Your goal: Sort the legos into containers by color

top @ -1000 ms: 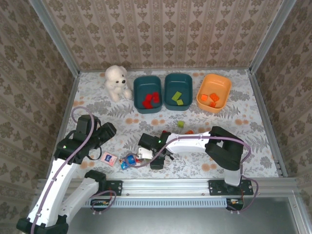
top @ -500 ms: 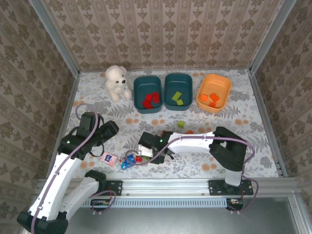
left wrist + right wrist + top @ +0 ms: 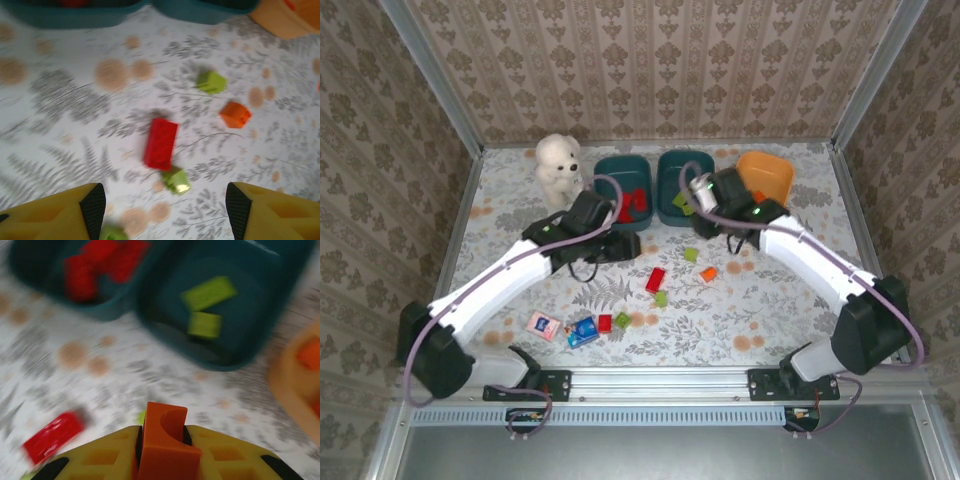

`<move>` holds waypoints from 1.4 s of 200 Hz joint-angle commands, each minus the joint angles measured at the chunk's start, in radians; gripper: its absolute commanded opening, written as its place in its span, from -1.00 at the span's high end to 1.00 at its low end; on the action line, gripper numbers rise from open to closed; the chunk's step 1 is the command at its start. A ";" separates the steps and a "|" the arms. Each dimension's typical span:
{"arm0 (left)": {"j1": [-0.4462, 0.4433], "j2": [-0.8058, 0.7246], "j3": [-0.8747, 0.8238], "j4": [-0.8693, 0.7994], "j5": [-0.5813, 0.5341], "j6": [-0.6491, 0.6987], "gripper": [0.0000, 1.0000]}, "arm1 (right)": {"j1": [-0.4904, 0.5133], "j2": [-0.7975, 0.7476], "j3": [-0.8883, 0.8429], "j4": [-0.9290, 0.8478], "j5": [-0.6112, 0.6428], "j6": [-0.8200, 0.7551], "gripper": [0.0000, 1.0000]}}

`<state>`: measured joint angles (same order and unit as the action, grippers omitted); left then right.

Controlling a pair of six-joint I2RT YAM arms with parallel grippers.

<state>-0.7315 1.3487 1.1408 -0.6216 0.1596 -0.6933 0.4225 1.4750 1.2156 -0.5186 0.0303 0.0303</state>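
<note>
The right gripper carries its lego outward over the container next and lowers it inside to release. This is because the lego matches the orange legos in the orange container.
My right gripper is shut on an orange lego and hangs in front of the middle teal container, which holds two green legos. In the top view that gripper is at the near rim of this tub. The left teal container holds red legos. Orange ones lie in the orange container. My left gripper is open above the table, just short of a long red lego and a green one. In the top view it sits left of that red lego.
Loose on the table are a green lego, an orange one, plus a small red and green pair. A blue toy and pink card lie near the front. A white teddy bear sits left of the tubs.
The right gripper closed on the orange lego near the blue toy and carried it up to the tubs. The left arm swung from the left side to the table's middle.
</note>
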 commanded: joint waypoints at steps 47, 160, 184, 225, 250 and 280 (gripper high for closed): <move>-0.026 0.248 0.252 0.052 0.134 0.145 -0.34 | -0.357 0.421 0.355 0.085 0.011 0.322 0.68; -0.027 0.331 0.328 0.021 0.100 0.188 -0.33 | -0.413 0.898 0.804 -0.059 0.017 0.458 0.57; -0.029 0.336 0.329 0.015 0.097 0.192 -0.32 | -0.417 0.914 0.814 -0.089 0.017 0.474 0.49; -0.032 0.339 0.331 -0.003 0.094 0.210 -0.32 | -0.418 0.890 0.818 -0.117 0.037 0.475 -0.01; -0.044 0.331 0.330 -0.042 0.087 0.248 -0.32 | -0.417 0.823 0.810 -0.098 0.040 0.457 -0.22; -0.073 0.312 0.316 -0.124 0.080 0.295 -0.31 | -0.402 0.702 0.799 -0.095 0.049 0.426 -0.33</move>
<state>-0.7792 1.6825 1.4471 -0.6495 0.2539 -0.4660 0.0055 2.3417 1.9972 -0.6048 0.0502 0.4877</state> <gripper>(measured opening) 0.655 0.651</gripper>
